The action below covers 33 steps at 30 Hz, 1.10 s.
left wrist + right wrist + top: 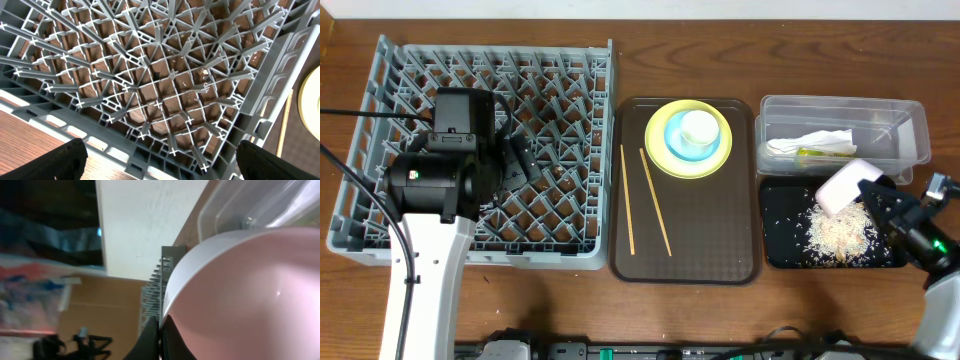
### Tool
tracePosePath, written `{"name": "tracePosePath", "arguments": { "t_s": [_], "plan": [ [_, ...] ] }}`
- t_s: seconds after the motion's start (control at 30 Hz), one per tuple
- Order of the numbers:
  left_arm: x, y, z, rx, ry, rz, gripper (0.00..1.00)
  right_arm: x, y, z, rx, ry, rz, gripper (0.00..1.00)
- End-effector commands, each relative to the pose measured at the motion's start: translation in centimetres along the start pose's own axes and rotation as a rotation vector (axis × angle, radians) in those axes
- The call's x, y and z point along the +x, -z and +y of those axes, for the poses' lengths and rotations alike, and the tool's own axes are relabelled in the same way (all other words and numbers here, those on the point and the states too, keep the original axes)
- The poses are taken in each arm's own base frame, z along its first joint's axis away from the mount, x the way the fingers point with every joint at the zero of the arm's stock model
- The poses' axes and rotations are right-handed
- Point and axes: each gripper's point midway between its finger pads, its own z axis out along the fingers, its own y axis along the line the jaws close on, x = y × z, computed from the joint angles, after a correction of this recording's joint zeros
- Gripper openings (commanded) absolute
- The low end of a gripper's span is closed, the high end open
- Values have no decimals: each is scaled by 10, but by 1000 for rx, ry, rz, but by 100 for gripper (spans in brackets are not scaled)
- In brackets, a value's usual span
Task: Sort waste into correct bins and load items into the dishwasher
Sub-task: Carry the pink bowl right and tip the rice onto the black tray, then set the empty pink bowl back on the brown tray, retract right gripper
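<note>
Next, my right gripper swings to the brown tray's bare middle [706,205], lowers the bowl upright and releases it, as the tray's middle lies left in the overhead view.
My right gripper [873,190] is shut on the rim of a white bowl [845,186], tipped over the black tray [782,245]. Rice-like scraps [840,232] lie piled in that tray. In the right wrist view the bowl [245,295] fills the lower right part of the frame, with my fingers [161,335] pinching its rim. The clear tub [910,120] holds a white napkin [820,142] and a green-yellow wrapper [812,155]. The yellow plate [663,155], blue bowl [673,140] and white cup [699,128] are stacked on the brown tray, beside two chopsticks [654,200]. My left gripper [160,157] is open over the grey rack [560,90].
The brown serving tray [720,250] sits between the rack and the bins. The rack [165,75] holds no dishes. The left arm's body covers the rack's left part. Bare wooden table lies in front of the trays.
</note>
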Motion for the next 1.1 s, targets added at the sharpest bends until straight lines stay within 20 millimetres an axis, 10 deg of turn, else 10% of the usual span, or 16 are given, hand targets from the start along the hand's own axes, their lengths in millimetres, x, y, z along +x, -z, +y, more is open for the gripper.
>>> {"name": "tracePosePath", "arguments": {
  "t_s": [0.0,0.47,0.83,1.07],
  "plan": [
    [0,-2,3,-18,7,4,98,12,-12,28,153,157,-36,1],
    [0,-2,3,-18,7,4,98,130,-94,42,679,681,282,1],
    [0,-2,3,-17,7,4,98,217,-142,-35,884,923,578,1],
    [0,-2,3,-18,7,4,98,231,-167,-62,884,986,640,1]
  ]
}}
